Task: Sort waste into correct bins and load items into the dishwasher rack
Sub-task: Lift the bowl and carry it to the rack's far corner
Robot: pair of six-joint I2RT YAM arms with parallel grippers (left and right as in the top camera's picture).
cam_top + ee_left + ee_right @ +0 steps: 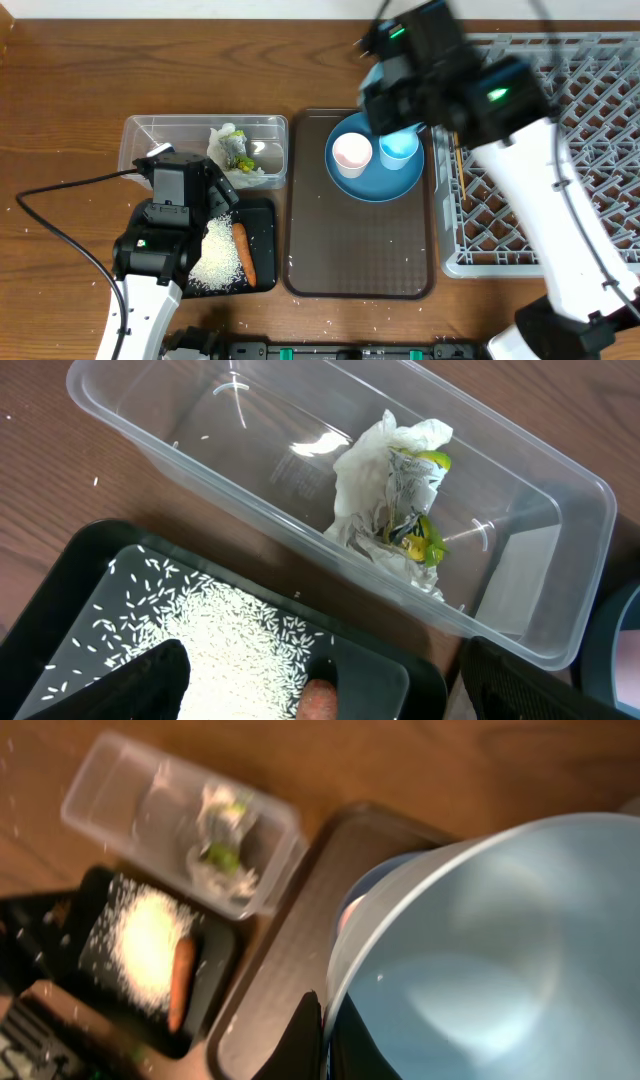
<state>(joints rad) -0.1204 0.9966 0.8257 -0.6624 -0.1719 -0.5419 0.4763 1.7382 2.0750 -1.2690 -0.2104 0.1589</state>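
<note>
I should move my right gripper across and down onto the grey rack's far part to let go of the bowl, since that part of the rack is to the gripper's right in the overhead view.
My right gripper is shut on the rim of the pale blue bowl and holds it in the air over the blue plate. The pinkish-white cup and the light-blue cup stand on that plate. My left gripper is open over the black tray, which holds rice and the carrot. The crumpled tissue with green scraps lies in the clear tub. The chopsticks lie by the left edge of the grey rack.
The blue plate sits at the back of a large brown serving tray between the bins and the rack. A black cable loops over the table at the left. A few rice grains lie scattered on the brown tray.
</note>
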